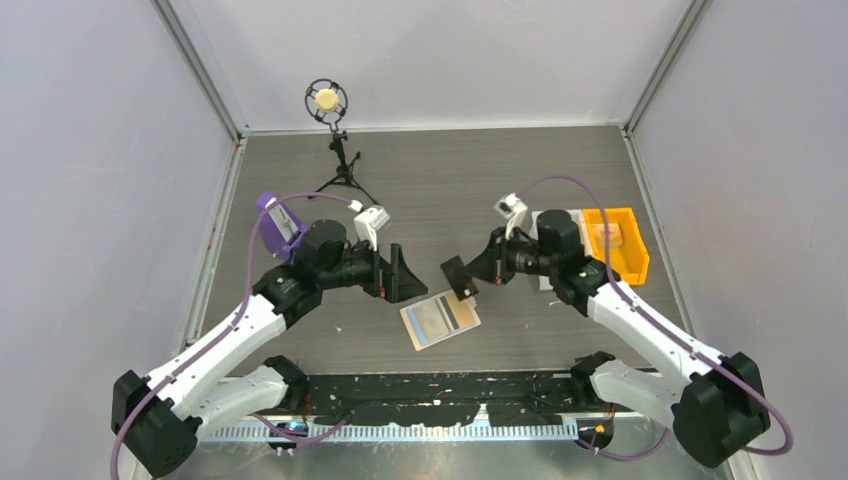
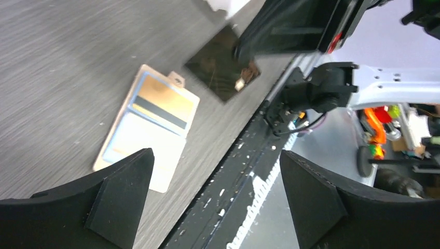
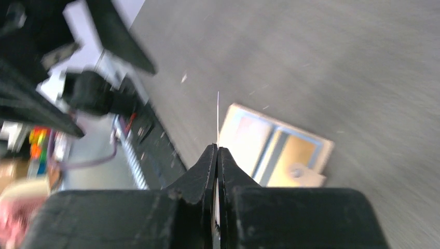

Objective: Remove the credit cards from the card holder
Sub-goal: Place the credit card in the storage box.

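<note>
My right gripper should swing to the right in the top view, then down into the white bin (image 1: 582, 222) to release the dark card, already clear of the card holder (image 1: 440, 320).
The card holder (image 1: 440, 320) lies open and flat on the table, light blue inside, with an orange-yellow credit card (image 2: 161, 96) still in it next to the tab. My right gripper (image 1: 476, 268) is shut on a dark credit card (image 1: 456, 273) and holds it in the air just above the holder's far right corner. In the right wrist view the card (image 3: 218, 116) shows edge-on between the closed fingers, with the holder (image 3: 275, 148) below. My left gripper (image 1: 404, 272) is open and empty, hovering left of the holder. The left wrist view shows the holder (image 2: 129, 140) and the held card (image 2: 218, 70).
An orange bin (image 1: 616, 242) stands at the right behind the right arm. A purple wedge stand (image 1: 274, 225) is behind the left arm. A microphone on a tripod (image 1: 328, 102) stands at the back left. A black strip (image 1: 440, 398) runs along the near table edge.
</note>
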You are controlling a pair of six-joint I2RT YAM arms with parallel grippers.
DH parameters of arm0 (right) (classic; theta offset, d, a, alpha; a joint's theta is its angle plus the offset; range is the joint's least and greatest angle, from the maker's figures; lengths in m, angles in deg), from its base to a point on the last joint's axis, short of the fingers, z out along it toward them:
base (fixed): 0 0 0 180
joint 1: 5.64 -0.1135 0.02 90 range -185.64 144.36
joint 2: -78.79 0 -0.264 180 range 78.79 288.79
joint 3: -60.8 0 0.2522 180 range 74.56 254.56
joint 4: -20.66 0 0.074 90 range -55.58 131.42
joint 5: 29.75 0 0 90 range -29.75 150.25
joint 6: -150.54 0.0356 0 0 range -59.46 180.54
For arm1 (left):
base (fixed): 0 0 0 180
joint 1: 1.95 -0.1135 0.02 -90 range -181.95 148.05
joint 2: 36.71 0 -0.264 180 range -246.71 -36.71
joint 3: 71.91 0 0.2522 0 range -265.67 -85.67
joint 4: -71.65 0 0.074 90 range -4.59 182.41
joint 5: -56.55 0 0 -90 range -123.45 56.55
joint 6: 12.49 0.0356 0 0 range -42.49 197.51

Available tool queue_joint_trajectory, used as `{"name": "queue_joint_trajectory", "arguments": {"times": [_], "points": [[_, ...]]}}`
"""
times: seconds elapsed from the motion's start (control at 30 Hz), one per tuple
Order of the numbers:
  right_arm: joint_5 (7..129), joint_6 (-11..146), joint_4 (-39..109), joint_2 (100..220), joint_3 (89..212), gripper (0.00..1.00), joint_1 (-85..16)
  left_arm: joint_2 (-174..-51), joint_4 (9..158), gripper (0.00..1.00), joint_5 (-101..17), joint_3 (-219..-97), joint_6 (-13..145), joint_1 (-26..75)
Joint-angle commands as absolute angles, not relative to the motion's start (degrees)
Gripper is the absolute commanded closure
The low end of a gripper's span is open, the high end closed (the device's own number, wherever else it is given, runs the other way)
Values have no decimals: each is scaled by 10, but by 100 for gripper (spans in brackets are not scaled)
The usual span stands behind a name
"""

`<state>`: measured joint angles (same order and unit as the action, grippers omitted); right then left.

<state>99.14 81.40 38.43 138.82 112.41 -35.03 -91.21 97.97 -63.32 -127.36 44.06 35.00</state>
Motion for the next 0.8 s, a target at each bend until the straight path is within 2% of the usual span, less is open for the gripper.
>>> {"name": "queue_joint_trajectory", "arguments": {"times": [0.0, 0.27, 0.33, 0.53, 0.77], "points": [[851, 888, 327, 1323, 1104, 95, -283, -881, 1110, 4, -541, -1313, 504, 345], [624, 1006, 286, 1241, 1055, 95, -187, -836, 1213, 0, -461, -1349, 551, 346], [525, 1022, 283, 1230, 1050, 95, -184, -827, 1234, 0, -449, -1356, 559, 346], [352, 1097, 283, 1219, 1031, 95, -178, -800, 1304, 0, -430, -1384, 576, 346], [229, 1184, 264, 1262, 1002, 95, -179, -757, 1337, 0, -406, -1379, 616, 346]]}}
